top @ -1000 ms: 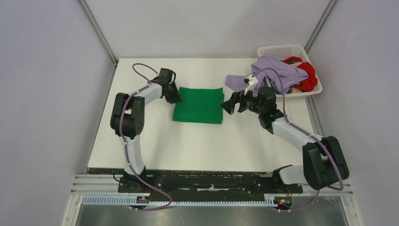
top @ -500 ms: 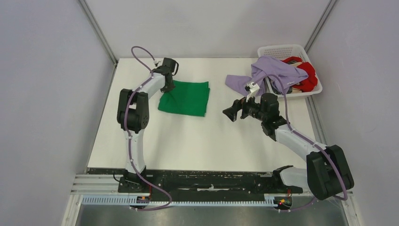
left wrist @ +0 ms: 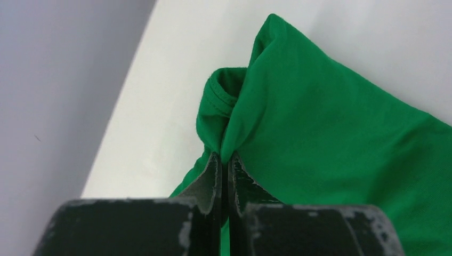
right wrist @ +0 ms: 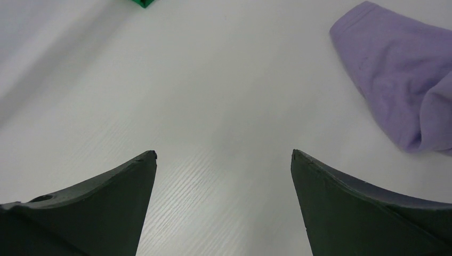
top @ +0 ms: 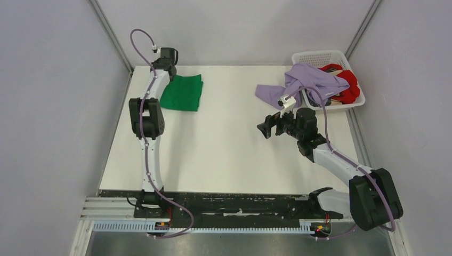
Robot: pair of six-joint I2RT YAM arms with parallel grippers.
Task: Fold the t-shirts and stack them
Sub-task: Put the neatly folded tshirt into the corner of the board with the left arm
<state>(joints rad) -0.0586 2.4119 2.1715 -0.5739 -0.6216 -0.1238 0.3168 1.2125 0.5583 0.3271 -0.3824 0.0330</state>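
Note:
The green t-shirt goes outward and to the left in the top view next, and my left gripper releases it by the table's far corner, since bare table shows there.
The folded bright green t-shirt lies at the table's far left corner. My left gripper is shut on its left edge; the wrist view shows the green cloth pinched between the shut jaws. My right gripper is open and empty over bare table right of centre, its fingers wide apart. The pale lavender t-shirt hangs crumpled out of the basket onto the table and shows in the right wrist view. The red t-shirt lies bunched in the basket.
A white lattice basket stands at the far right corner. Grey walls close in the table on the left, back and right. The left arm is stretched far along the left edge.
My left gripper has dragged the green t-shirt from the table's middle to the far left corner. My right gripper has drawn back slightly toward the right and stays open.

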